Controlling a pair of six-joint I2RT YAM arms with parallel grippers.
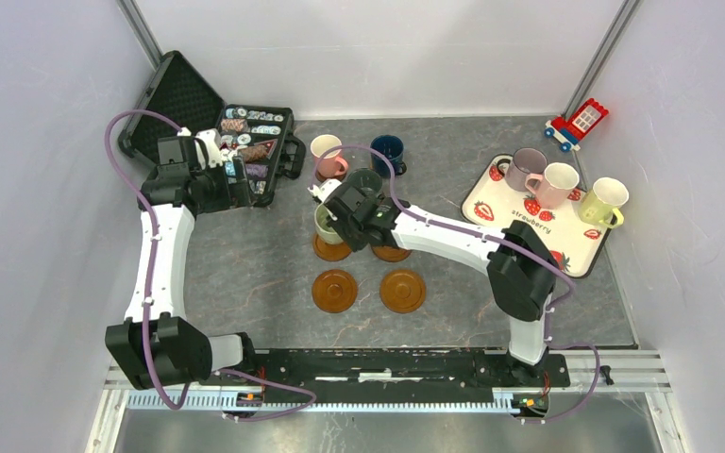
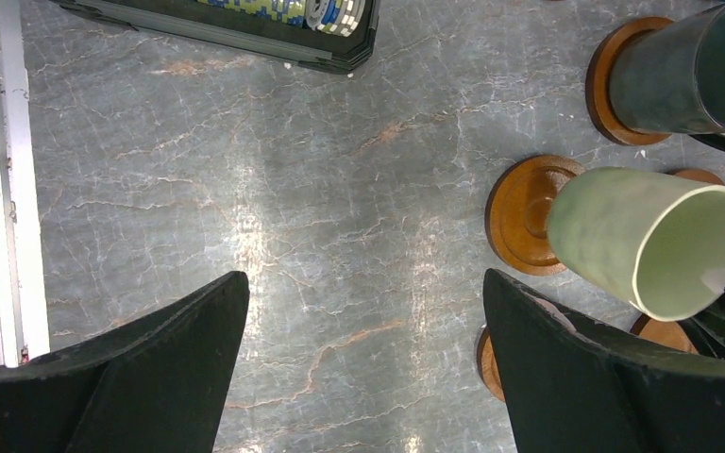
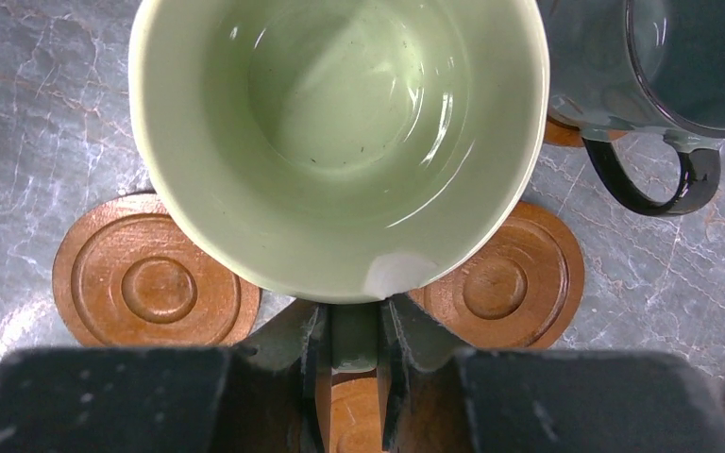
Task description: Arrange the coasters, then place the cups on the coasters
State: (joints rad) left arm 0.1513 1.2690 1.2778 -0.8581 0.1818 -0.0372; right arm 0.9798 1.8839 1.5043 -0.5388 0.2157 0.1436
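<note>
My right gripper should next lower the light green cup (image 1: pixel 327 223) to set its base on a coaster and then let go of the cup's handle, because the cup is hanging over that coaster.
My right gripper (image 3: pixel 354 321) is shut on the handle of the light green cup (image 3: pixel 340 123), and in the top view that gripper (image 1: pixel 343 215) holds the cup (image 1: pixel 327 223) over a coaster (image 1: pixel 330 250). Whether its base touches, I cannot tell. Coasters (image 3: pixel 156 283) (image 3: pixel 500 278) show on either side below it. A dark grey-green cup (image 2: pixel 689 66) stands on a coaster (image 2: pixel 604 80). Two bare coasters (image 1: pixel 334 290) (image 1: pixel 402 290) lie nearer the arms. Pink (image 1: pixel 326 156) and navy (image 1: pixel 387 153) cups stand behind. My left gripper (image 2: pixel 363 278) hangs open over bare table.
A white strawberry tray (image 1: pixel 529 215) at the right carries a mauve-grey cup (image 1: pixel 527 168), a pale pink cup (image 1: pixel 557 182) and a cream-yellow cup (image 1: pixel 604 200). An open black case of chips (image 1: pixel 250 142) lies at the back left. A red and blue toy (image 1: pixel 578 123) sits at the back right.
</note>
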